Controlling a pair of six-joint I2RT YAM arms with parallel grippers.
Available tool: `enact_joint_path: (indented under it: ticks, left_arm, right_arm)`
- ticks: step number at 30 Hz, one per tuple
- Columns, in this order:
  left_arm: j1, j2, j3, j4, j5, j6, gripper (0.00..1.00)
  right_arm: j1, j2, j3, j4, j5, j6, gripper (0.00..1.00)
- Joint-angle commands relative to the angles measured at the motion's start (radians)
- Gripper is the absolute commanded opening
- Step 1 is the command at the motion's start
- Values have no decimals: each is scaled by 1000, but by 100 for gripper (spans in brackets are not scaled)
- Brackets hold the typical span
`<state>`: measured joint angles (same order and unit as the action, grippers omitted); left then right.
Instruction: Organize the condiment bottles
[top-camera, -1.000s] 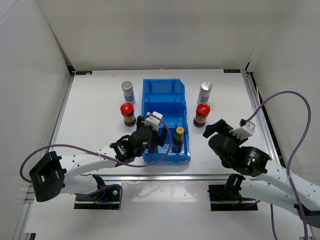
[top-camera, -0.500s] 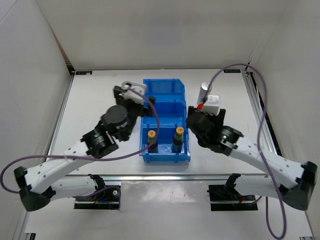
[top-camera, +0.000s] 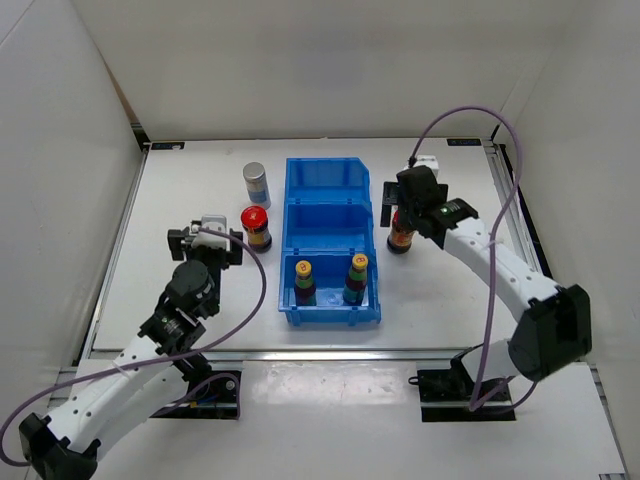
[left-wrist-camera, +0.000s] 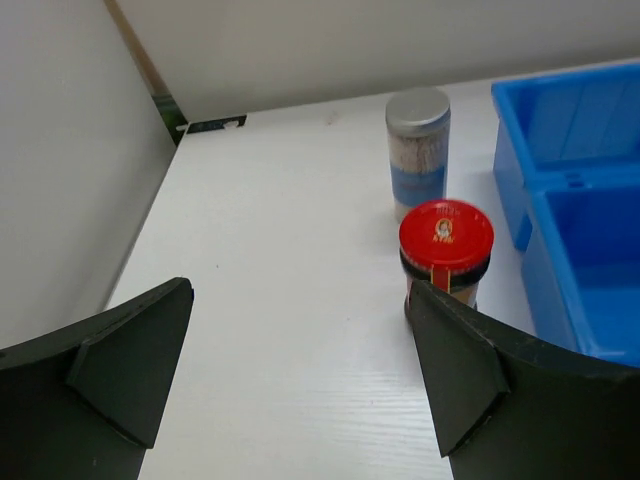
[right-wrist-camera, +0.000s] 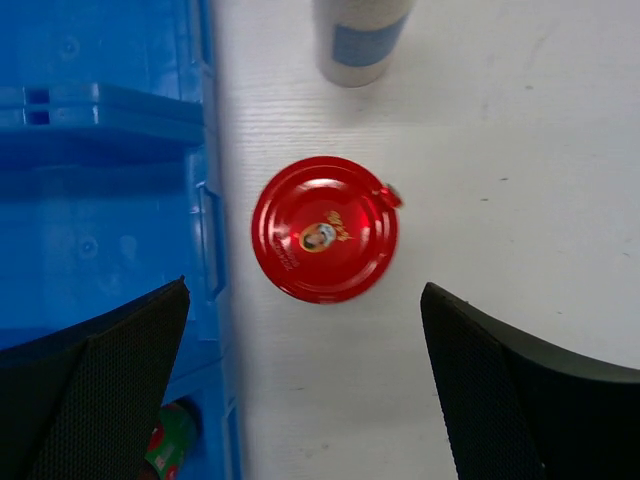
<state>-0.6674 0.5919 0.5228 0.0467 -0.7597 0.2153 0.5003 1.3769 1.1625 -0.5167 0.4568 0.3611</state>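
Observation:
The open fingers of my right gripper come down over the wide red cap next, straddling the cap's rim, since the cap still lies clear below them.
Two yellow-capped bottles stand in the front compartment of the blue bin. A silver-capped bottle and a red-capped bottle stand left of the bin. My left gripper is open and empty, high, just left of that red-capped bottle. My right gripper is open and empty above the second red-capped bottle, right of the bin. The second silver-capped bottle stands behind it, hidden in the top view.
The bin's back and middle compartments hold nothing. White walls enclose the table on three sides, and a metal rail runs along the left edge. The right arm's purple cable loops over the back right.
My left gripper left the bin's front compartment, swung past the left bottles and came back high beside the red-capped one. My right gripper moved back over the right red-capped bottle.

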Motion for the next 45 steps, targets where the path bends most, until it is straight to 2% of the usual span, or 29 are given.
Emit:
enact_joint_path:
  ticks: [1,8,16,18,24,26,27,29,30,31,38,40,45]
  left_arm:
    - [23,-61,-49,113,-18,-18,100]
    - [23,-49,-70,131,-10,-37,100]
    - [23,-20,-70,131,-1,-37,100]
    - [23,-20,-70,140,8,-37,100]
    - [23,0,-79,140,26,-37,100]
    - [23,0,-79,140,26,-47,100]
    - [23,0,-79,140,26,-47,100]
    - [23,0,-79,140,26,-47,100]
    - [23,0,-79,140,26,-47,100]
    - [23,0,-79,140,26,-47,100]
    - [23,0,-89,150,46,-47,100]
    - [23,0,-89,150,46,-47,100]
    - [23,0,-89,150,66,-47,100]
  right_arm:
    - [-26,68,86,-17,-165,-45,100]
    - [-127,189,147,-91,-263,-36,100]
    - [-164,297,238,-152,-345,-34,98]
    - [-175,344,265,-189,-372,-34,91]
    - [-175,430,345,-256,-395,-44,60]
    - [-175,421,345,-256,-395,-44,52]
    - [-175,421,333,-247,-385,-44,44]
    - [-175,387,319,-238,-376,-34,34]
    - [-175,372,306,-238,-366,-34,25]
    - [-175,361,292,-229,-357,-34,21]
    - [-19,202,301,-238,-181,-24,14]
    - [9,192,336,-259,-152,-24,11]
    - [106,189,443,-270,-116,-60,11]
